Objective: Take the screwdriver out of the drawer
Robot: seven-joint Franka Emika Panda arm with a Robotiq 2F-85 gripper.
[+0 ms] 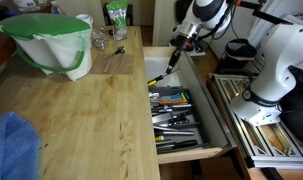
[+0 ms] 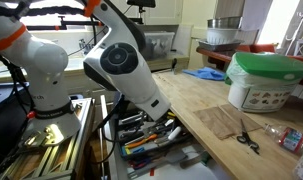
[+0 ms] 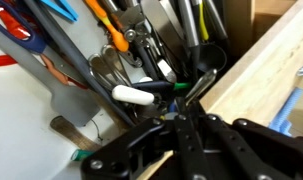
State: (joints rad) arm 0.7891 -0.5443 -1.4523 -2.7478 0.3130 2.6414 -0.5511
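Note:
The wood is clear, so the robot's gripper, already above the drawer, will next move outward and come down onto the bare worktop between drawer and tub (image 1: 116,84) to let go of the screwdriver.
In an exterior view my gripper (image 1: 178,47) hangs over the back part of the open pale-wood drawer (image 1: 213,112). It is shut on the slim yellow-and-black screwdriver (image 1: 172,64), which hangs tilted below the fingers, just above the tools. In the wrist view my black fingers (image 3: 188,98) are pressed together over the tool tray beside the drawer's wooden wall (image 3: 261,60); the screwdriver is mostly hidden between them. In the other exterior view the arm hides the gripper, and only the drawer's front part (image 2: 177,160) with tools shows.
A white tub with a green lid (image 1: 56,45) (image 2: 266,80) and a blue cloth (image 1: 11,145) (image 2: 203,73) sit on the wooden worktop (image 1: 91,110). A metal rack (image 1: 261,128) stands beside the drawer. A white-handled tool (image 3: 134,96) and orange-handled tools (image 3: 106,25) lie in the tray.

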